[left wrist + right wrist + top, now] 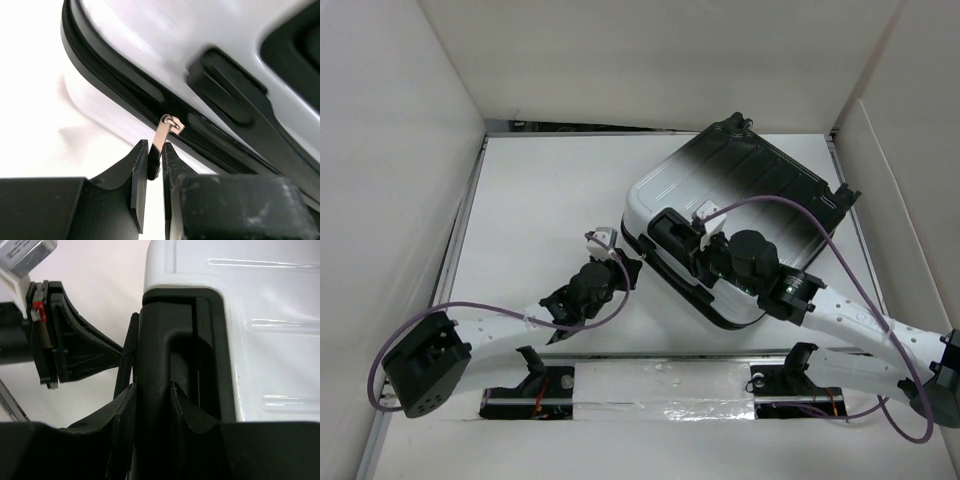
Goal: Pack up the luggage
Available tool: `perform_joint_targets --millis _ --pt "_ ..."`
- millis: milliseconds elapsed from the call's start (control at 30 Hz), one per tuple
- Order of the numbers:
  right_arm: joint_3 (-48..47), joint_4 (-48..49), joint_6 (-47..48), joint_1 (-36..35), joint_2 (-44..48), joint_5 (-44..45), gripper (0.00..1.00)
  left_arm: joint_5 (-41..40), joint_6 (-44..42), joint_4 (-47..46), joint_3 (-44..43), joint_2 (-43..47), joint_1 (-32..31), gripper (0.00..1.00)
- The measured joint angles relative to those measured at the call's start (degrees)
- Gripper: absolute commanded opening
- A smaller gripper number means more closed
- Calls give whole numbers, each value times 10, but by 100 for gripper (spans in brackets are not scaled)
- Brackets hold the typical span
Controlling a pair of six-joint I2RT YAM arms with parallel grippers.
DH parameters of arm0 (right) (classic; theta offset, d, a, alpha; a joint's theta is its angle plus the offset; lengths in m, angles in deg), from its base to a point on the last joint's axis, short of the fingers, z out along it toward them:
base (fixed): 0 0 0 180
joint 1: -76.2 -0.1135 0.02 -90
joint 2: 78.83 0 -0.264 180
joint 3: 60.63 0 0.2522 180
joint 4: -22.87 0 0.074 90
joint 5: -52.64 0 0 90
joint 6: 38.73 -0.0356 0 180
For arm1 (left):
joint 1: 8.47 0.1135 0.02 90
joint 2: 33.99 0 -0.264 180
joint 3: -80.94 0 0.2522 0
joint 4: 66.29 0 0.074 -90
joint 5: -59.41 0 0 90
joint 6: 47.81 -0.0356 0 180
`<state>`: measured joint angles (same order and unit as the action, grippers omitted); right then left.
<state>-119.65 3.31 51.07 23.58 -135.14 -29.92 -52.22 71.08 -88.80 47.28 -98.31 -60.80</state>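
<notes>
The metal zipper pull (643, 257) is between my left gripper's fingers, and the luggage (750, 190) is closed. I will pull the zipper pull to the left in the top view and let it go.
The luggage (750, 190) lies closed and flat on the table, its ribbed shell fading from black at the far end to white at the near end. My left gripper (625, 268) is at its near-left edge. In the left wrist view that gripper (155, 150) is shut on the metal zipper pull (164, 134), which hangs from the black zipper track (115, 85) under the white shell (150, 30). My right gripper (685, 240) reaches onto the white end, and in its wrist view it (152, 390) is shut on the black handle (155, 350) beside the shell (270, 300).
White walls box in the white table (540, 190) on the left, back and right. A purple cable (790, 205) arcs over the luggage from the right arm. The left gripper's body (75, 350) sits just left of the handle. A taped strip (670, 385) runs along the near edge.
</notes>
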Motion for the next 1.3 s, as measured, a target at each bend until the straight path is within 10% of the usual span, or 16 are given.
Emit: perform_joint_targets --millis 400,767,1000,1067,1133,1300 --pt "41 54 -35 -6 36 23 0 252 51 2 -45 -58 179 0" --pt "48 17 -71 -20 74 15 0 209 35 -188 143 46 187 0" --pt "29 -7 -76 -22 65 8 0 80 29 -146 156 97 74 0" --pt "23 -21 -76 -22 70 12 0 33 41 -99 134 100 49 16" --pt "18 -34 -78 -22 76 18 0 -5 59 -45 112 111 36 57" --pt "7 -73 -84 -24 104 59 7 -103 94 55 96 172 33 76"
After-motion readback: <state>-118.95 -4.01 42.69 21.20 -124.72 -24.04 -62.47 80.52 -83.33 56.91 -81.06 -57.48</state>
